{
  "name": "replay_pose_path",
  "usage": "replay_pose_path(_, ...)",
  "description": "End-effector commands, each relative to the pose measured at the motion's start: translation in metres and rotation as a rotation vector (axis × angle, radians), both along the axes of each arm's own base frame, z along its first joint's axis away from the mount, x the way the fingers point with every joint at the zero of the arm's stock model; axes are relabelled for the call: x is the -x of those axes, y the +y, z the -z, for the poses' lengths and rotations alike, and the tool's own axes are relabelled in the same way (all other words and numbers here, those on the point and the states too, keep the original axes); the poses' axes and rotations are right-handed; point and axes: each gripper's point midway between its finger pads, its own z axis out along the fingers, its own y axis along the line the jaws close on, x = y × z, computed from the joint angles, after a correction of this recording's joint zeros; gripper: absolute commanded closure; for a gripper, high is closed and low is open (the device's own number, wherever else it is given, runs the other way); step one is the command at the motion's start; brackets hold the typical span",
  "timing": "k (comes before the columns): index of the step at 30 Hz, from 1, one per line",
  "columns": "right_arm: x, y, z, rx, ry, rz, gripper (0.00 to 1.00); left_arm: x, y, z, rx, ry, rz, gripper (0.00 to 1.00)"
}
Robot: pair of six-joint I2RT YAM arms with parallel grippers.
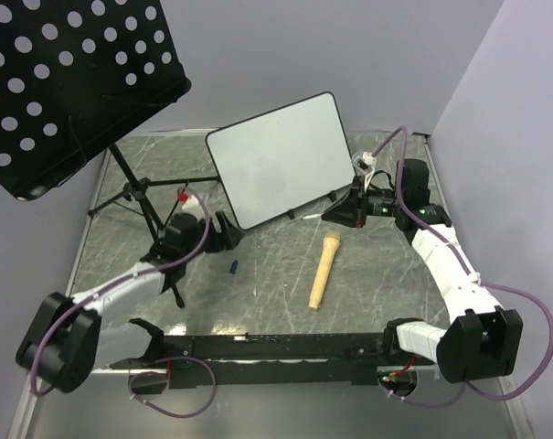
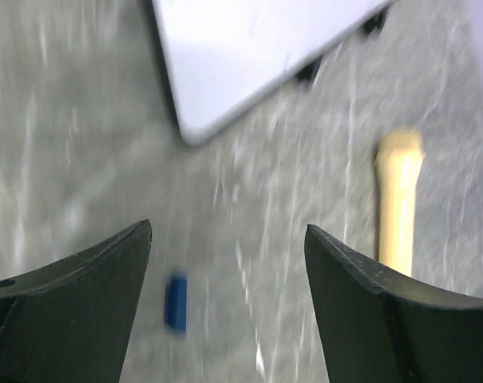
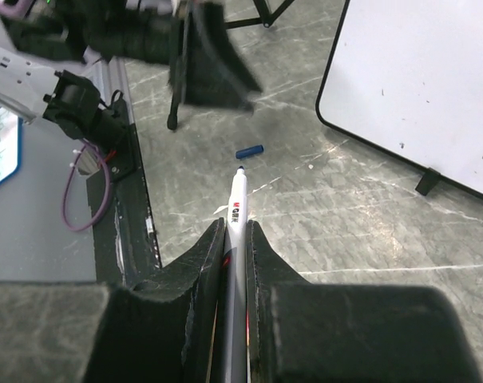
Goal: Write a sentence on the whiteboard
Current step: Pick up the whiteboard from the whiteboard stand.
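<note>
Next, my left gripper moves outward past the whiteboard's lower corner, then turns onto the whiteboard's free side edge by the tripod.
The whiteboard (image 1: 281, 155) stands tilted at the back middle, its face blank; no sentence shows on it. The left wrist view has its lower corner (image 2: 241, 56), and its edge (image 3: 417, 80) appears in the right wrist view. My right gripper (image 1: 335, 215) hovers by the board's lower right corner, shut (image 3: 235, 225) on a white marker (image 3: 237, 203) with its tip bare. My left gripper (image 1: 228, 231) is open (image 2: 227, 231) and empty near the board's lower left corner. A small blue cap (image 1: 232, 267) lies on the table below it (image 2: 176, 302).
A beige stick-shaped object (image 1: 324, 270) lies on the table in front of the board. A black panel with round holes (image 1: 66, 82) on a tripod (image 1: 148, 210) stands at the back left. A black rail (image 1: 276, 347) runs along the near edge.
</note>
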Motion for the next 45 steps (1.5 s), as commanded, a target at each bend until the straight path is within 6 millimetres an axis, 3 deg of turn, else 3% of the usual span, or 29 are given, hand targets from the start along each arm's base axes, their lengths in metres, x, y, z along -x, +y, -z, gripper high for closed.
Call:
replay_pose_path(1, 0.004, 0.001, -0.005, -0.019, -0.042, -0.041, 1.00, -0.051, -0.007, -0.048, -0.020, -0.197, 0.075, 0.18)
replay_pose_path(2, 0.005, 0.001, -0.005, -0.020, -0.043, -0.042, 1.00, -0.063, 0.000, -0.037, -0.026, -0.163, 0.048, 0.18)
replay_pose_path(3, 0.006, 0.001, -0.005, -0.023, -0.043, -0.047, 1.00, -0.077, 0.001, -0.047, -0.015, -0.171, 0.030, 0.17)
replay_pose_path(5, 0.007, 0.001, -0.006, -0.025, -0.043, -0.049, 1.00, -0.095, 0.012, -0.037, -0.003, -0.129, -0.003, 0.08)
replay_pose_path(7, 0.008, 0.002, -0.007, -0.030, -0.046, -0.056, 1.00, -0.111, 0.013, -0.046, 0.030, -0.156, -0.005, 0.04)
replay_pose_path(8, 0.008, 0.002, -0.006, -0.030, -0.044, -0.057, 1.00, -0.117, 0.017, -0.036, 0.028, -0.135, -0.007, 0.04)
replay_pose_path(10, 0.009, 0.002, -0.006, -0.033, -0.042, -0.061, 1.00, -0.132, 0.018, -0.046, 0.043, -0.168, 0.003, 0.05)
replay_pose_path(11, 0.009, 0.002, -0.006, -0.034, -0.039, -0.064, 1.00, -0.133, 0.012, -0.041, 0.059, -0.161, 0.044, 0.07)
replay_pose_path(16, 0.009, 0.003, -0.004, -0.035, -0.024, -0.078, 1.00, -0.146, 0.003, -0.060, 0.123, -0.266, 0.155, 0.12)
replay_pose_path(23, 0.009, 0.004, -0.001, -0.043, 0.000, -0.094, 1.00, -0.159, 0.003, -0.049, 0.142, -0.259, 0.200, 0.22)
replay_pose_path(28, 0.009, 0.004, -0.001, -0.044, 0.000, -0.096, 1.00, -0.166, 0.000, -0.040, 0.174, -0.235, 0.234, 0.37)
replay_pose_path(39, 0.009, 0.004, 0.000, -0.042, 0.002, -0.100, 1.00, -0.167, -0.011, -0.049, 0.255, -0.284, 0.313, 0.63)
replay_pose_path(43, 0.010, 0.004, -0.001, -0.042, 0.004, -0.100, 1.00, -0.169, -0.016, -0.049, 0.282, -0.286, 0.356, 0.91)
replay_pose_path(45, 0.010, 0.004, -0.001, -0.041, -0.001, -0.101, 1.00, -0.168, -0.018, -0.049, 0.292, -0.293, 0.372, 0.94)
